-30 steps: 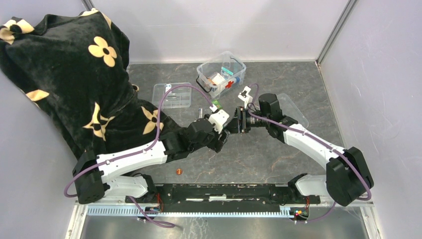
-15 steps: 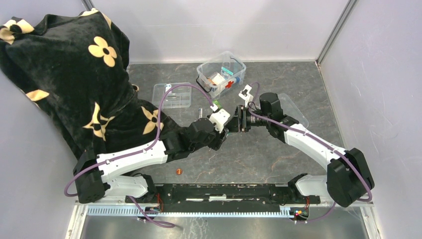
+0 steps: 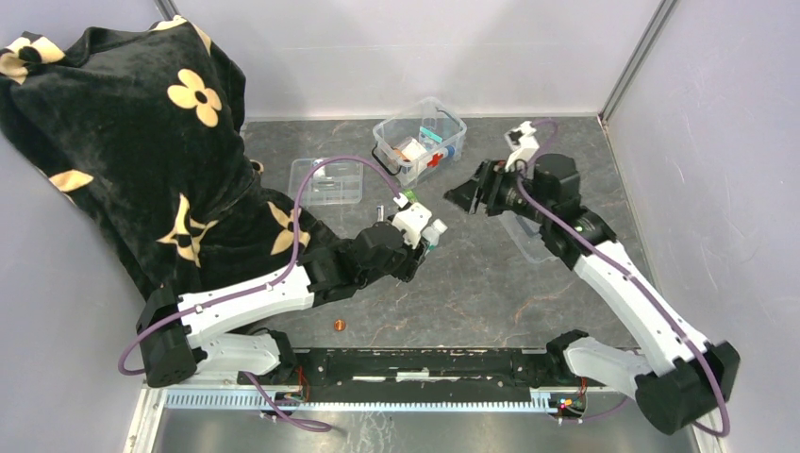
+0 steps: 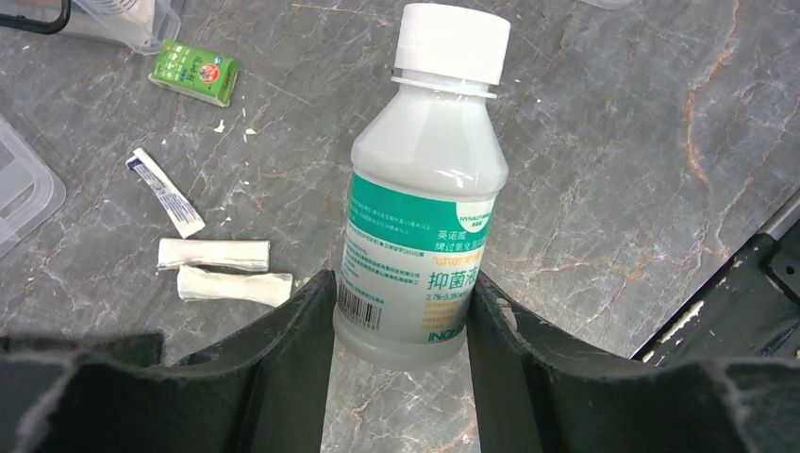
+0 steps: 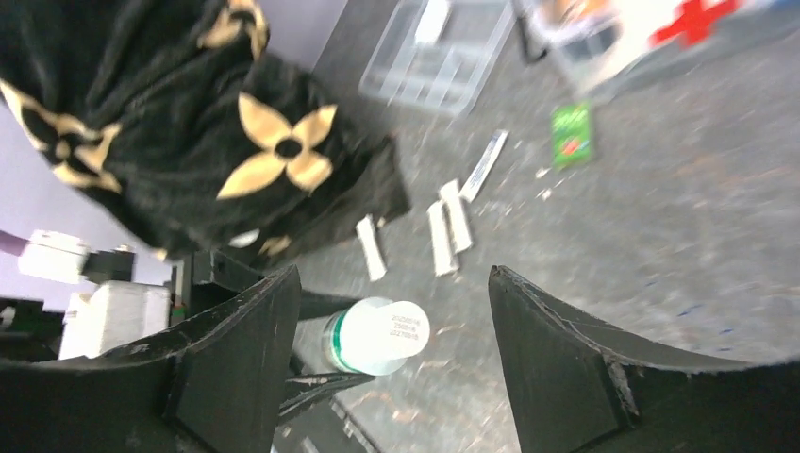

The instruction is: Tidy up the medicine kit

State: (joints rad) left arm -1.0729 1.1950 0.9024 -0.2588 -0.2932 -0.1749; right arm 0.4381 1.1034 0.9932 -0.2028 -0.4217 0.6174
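Note:
The white bottle (image 3: 432,230) should next be carried outward by my left gripper over the lidless medicine kit (image 3: 426,130) and released there, since the kit's open top shows room inside.
A white bottle (image 4: 425,189) with a green label and white cap is held by its base, and my left gripper (image 4: 401,293) is shut on it above the table. From above, the bottle (image 3: 432,230) sits at the tip of my left gripper (image 3: 425,242), mid-table. My right gripper (image 3: 469,194) stands open and empty, apart from the bottle, to its upper right. The right wrist view looks past the open right gripper (image 5: 391,276) at the bottle cap (image 5: 382,335). The medicine kit (image 3: 420,140), lidless with a red cross, stands at the back centre with items inside.
A green packet (image 4: 195,71), a thin sachet (image 4: 165,193) and two white rolls (image 4: 212,255) lie on the table near the kit. A clear divided tray (image 3: 327,179) sits left of the kit. A flat clear lid (image 3: 525,232) lies under the right arm. Black flowered cloth (image 3: 123,132) covers the left.
My right gripper opened, let go of the bottle and drew back to the far right. My left gripper closed on the bottle and keeps it.

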